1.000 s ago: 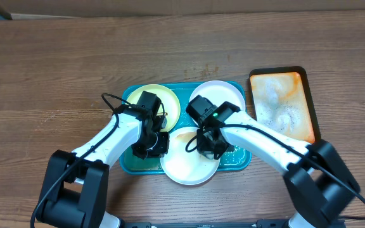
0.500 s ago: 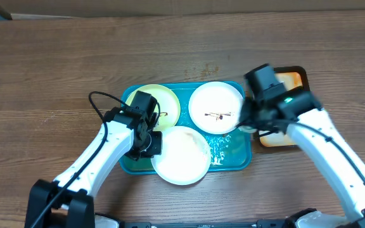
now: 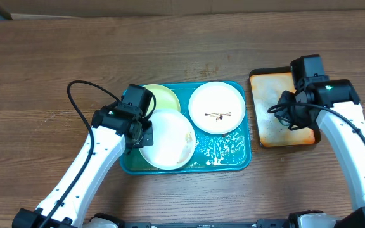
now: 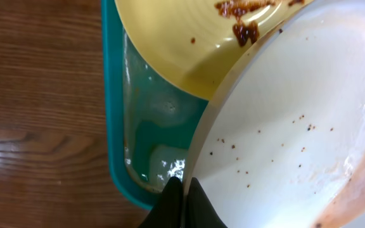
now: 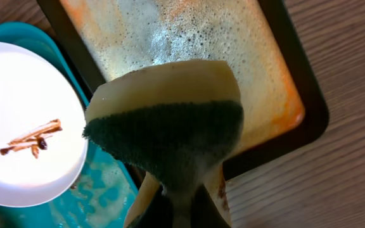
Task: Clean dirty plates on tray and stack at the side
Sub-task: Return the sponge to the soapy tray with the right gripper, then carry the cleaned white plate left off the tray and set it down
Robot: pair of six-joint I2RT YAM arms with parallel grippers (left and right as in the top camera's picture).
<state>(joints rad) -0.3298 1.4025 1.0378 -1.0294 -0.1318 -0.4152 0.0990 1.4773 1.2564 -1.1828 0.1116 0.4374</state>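
Next I should move my left gripper off the teal tray and down to release the plate, since bare tabletop lies to the gripper's left in the overhead view.
The teal tray holds three plates. A white plate is tilted at the tray's front left; my left gripper is shut on its left rim. It overlaps the pale yellow-green plate, smeared brown. A second white plate with brown smears lies flat at the back right and shows in the right wrist view. My right gripper is shut on a yellow-and-green sponge, above the orange tray.
The orange dark-rimmed tray holds foamy water, right of the teal tray. Soapy water pools on the teal tray's floor. Bare wooden table surrounds both trays.
My right gripper has swung right from the front plate to above the orange tray with the sponge. My left gripper has pulled the white plate left and back, tilting it over the yellow-green plate.
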